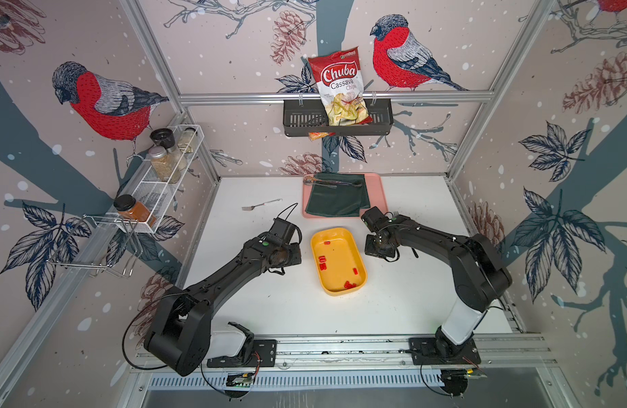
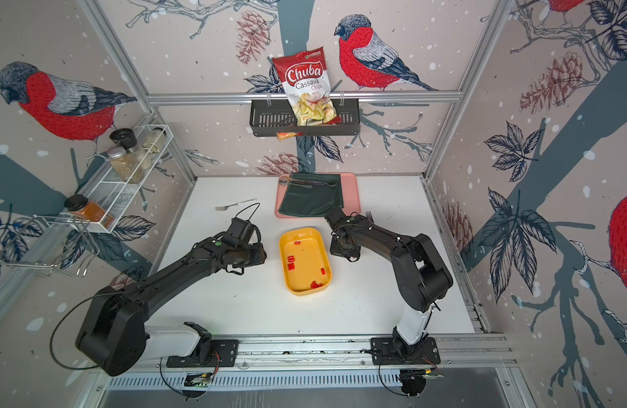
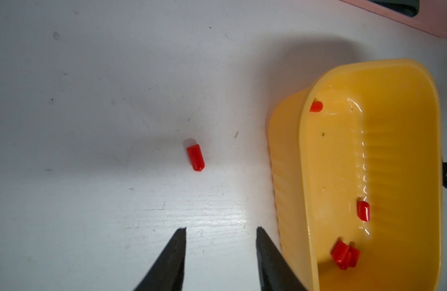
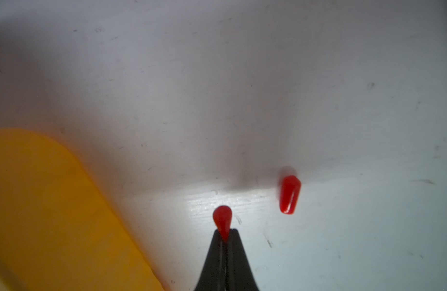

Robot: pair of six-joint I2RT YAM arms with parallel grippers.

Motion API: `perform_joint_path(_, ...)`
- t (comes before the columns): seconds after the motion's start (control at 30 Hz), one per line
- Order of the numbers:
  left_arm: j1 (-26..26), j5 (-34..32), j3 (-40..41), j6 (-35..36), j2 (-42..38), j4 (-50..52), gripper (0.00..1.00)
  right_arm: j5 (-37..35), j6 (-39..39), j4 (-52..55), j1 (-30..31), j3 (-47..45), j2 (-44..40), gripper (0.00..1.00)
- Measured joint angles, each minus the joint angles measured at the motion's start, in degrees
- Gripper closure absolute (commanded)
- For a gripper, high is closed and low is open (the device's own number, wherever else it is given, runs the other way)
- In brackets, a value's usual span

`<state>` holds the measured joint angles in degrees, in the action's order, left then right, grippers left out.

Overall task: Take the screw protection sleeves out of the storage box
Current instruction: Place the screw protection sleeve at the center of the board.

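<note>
I will next lower my right gripper's sleeve and release it just below, on the clear tabletop between the box (image 1: pixel 362 259) and the loose sleeve.
The yellow storage box (image 1: pixel 362 259) sits mid-table in both top views, with several red screw protection sleeves (image 1: pixel 322 263) lying in it. My left gripper (image 3: pixel 221 230) hovers open and empty beside the box's wall (image 3: pixel 285 163). One sleeve (image 3: pixel 195 157) lies on the white table ahead of it. My right gripper (image 4: pixel 227 233) is on the box's other side, shut on a red sleeve (image 4: pixel 222 220) just above the table. Another sleeve (image 4: pixel 289 194) lies loose on the table close by. In the top views both grippers' fingers are hidden under the wrists.
A pink tray (image 1: pixel 377 192) with a green cloth and tongs lies behind the box. A fork (image 1: pixel 261 205) rests at the back left, and another fork (image 1: pixel 397 213) lies by the right arm. A black wall basket (image 1: pixel 298 122) holds a chips bag. A wire rack (image 1: pixel 163 183) holds spice jars.
</note>
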<state>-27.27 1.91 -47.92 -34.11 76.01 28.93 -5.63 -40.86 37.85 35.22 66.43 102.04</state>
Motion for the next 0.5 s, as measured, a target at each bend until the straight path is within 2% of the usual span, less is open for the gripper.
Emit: perform_joint_path(0.5,-0.3,-0.5,0.5,-0.6,0.1,0.0,0.53,0.2,1.7,-1.1,0.2,0.7,3.7,1.0)
